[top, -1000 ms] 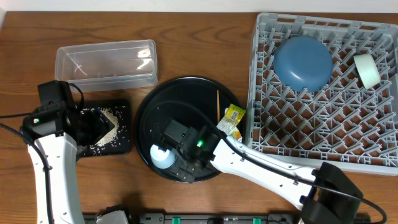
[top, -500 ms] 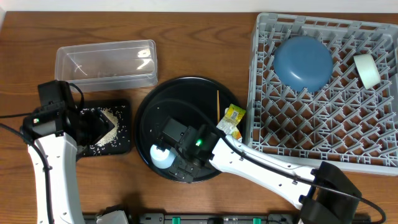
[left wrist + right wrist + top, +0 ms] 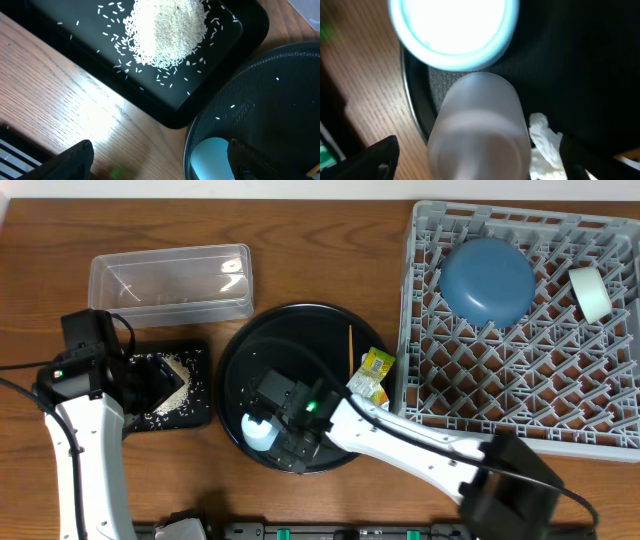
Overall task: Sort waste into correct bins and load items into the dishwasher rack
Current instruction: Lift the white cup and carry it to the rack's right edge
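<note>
The whitish-pink cup (image 3: 479, 130) is already between my wide-open fingers, so my right gripper goes down a little around its sides next and closes.
My right gripper (image 3: 480, 161) is open low over the round black tray's front-left part, its jaws wide on either side of the whitish-pink cup (image 3: 479, 130), which stands upright. The pale blue cup (image 3: 454, 30) stands just beyond and also shows in the overhead view (image 3: 258, 430). A crumpled white scrap (image 3: 545, 142) lies by the right finger. My left gripper (image 3: 162, 161) is open and empty above the shallow black tray (image 3: 65, 45), which holds a heap of rice (image 3: 167, 30). The grey rack (image 3: 520, 395) holds the blue bowl (image 3: 487, 278) and the cream cup (image 3: 591, 292).
The clear tub (image 3: 170, 282) stands behind the shallow black tray (image 3: 200, 415). Green-yellow wrappers (image 3: 372, 372) and the thin wooden stick (image 3: 350, 350) lie on the right part of the round black tray (image 3: 300, 325), close to the rack's left wall.
My right arm has shifted slightly left toward the pale blue cup. The left arm has not moved.
</note>
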Robot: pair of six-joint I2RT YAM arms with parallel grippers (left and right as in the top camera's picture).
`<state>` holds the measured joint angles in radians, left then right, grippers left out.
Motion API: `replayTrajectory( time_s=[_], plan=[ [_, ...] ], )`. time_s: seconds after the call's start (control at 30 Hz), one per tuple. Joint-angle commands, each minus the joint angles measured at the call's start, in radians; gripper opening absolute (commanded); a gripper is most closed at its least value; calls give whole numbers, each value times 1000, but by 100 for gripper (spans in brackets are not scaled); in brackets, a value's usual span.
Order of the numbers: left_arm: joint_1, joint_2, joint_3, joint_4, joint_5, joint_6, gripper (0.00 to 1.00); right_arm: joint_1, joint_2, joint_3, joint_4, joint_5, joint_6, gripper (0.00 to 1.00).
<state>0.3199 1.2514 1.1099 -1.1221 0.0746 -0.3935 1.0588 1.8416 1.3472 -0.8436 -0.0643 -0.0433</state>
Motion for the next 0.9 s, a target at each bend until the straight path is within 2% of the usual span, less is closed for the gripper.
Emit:
replayTrajectory(
  time_s=[0.0,0.13,0.23,0.33,0.6,0.73,0.87],
  plan=[
    [4,4,-6,-3,-11,-9,87,-4,36,-1,3,-14,13,95],
    [4,4,-6,-3,-11,-9,87,-6,38,-1,20,-4,14,77],
    [4,4,-6,-3,-11,-8,87,-6,38,-1,21,32,45,59],
    [4,4,-6,-3,-11,-8,87,-7,31,0,13,42,59,45],
    [4,4,-7,-3,-11,-9,87,-76,-103,93,-107,120,96,41],
    [4,4,-6,-3,-11,-9,87,-193,-223,154,-161,144,96,41],
    [4,4,-6,-4,-11,-9,87,-373,-338,173,-182,143,118,38]
  ],
)
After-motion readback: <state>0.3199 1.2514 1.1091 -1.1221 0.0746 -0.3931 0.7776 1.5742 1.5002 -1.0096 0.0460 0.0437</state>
